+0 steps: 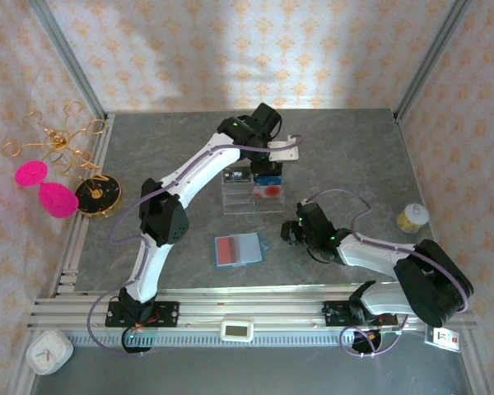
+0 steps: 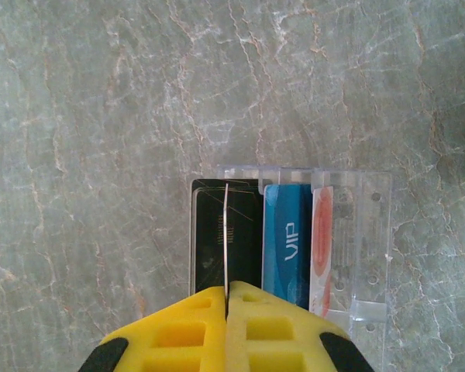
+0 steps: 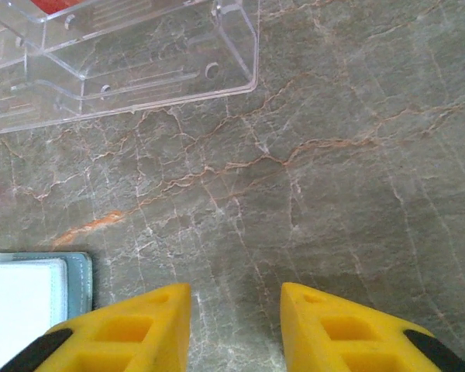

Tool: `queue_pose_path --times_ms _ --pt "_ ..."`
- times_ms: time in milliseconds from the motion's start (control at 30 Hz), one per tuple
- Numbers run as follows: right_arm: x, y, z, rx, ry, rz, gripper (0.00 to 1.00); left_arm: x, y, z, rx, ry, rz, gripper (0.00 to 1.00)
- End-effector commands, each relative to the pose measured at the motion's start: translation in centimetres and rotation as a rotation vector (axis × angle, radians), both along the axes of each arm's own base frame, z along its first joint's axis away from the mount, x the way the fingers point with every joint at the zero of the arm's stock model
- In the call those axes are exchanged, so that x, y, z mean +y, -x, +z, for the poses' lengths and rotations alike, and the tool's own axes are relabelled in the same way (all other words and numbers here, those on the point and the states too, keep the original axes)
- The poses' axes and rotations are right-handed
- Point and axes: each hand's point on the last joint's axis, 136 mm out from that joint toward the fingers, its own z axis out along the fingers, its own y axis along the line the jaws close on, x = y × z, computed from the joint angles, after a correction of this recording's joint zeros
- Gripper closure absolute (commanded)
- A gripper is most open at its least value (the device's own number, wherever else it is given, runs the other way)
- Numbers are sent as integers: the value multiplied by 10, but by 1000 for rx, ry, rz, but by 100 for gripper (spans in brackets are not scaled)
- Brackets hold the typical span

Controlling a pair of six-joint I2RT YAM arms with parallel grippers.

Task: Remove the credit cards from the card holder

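My left gripper lowers the thin card (image 2: 226,232) next to get it to the black card's edge by the blue VIP card, then releases it.
My left gripper (image 2: 226,293) is shut on a thin card (image 2: 226,232) that I see edge-on, held upright over the clear tray (image 2: 364,232). In the tray's slots lie a black card (image 2: 244,232), a blue VIP card (image 2: 288,240) and a pale card with red print (image 2: 322,248). The teal card holder (image 1: 237,248) lies open at the table's middle front, with a red card (image 1: 228,248) on its left half. My right gripper (image 3: 236,291) is open just right of the holder (image 3: 81,271), over bare marble, with nothing between its fingers.
The clear tray (image 1: 253,191) stands behind the card holder, under the left gripper (image 1: 267,169). A gold wire stand with pink discs (image 1: 58,177) sits at the far left, and a small jar (image 1: 412,217) at the right edge. The right gripper (image 1: 292,234) is low near the front.
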Motion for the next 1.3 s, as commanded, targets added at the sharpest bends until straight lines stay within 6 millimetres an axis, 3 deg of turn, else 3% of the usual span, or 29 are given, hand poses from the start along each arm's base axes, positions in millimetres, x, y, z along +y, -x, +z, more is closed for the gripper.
queue_pose_path --times_ms 0,333,967,1133,1267 --pt "2 -6 5 -19 -11 0 66 2 -3 -19 5 -41 -9 100" --pt "5 -7 6 -19 -26 10 66 0 -10 -21 -14 -39 11 100" --pt "6 -7 12 -29 -35 13 66 -1 -1 -36 11 -63 -5 100" --pt "5 -6 12 -30 -39 15 66 -3 -9 -33 -17 -46 31 100" --pt "6 -5 13 -34 -42 21 65 -4 -20 -23 -69 -26 78 81"
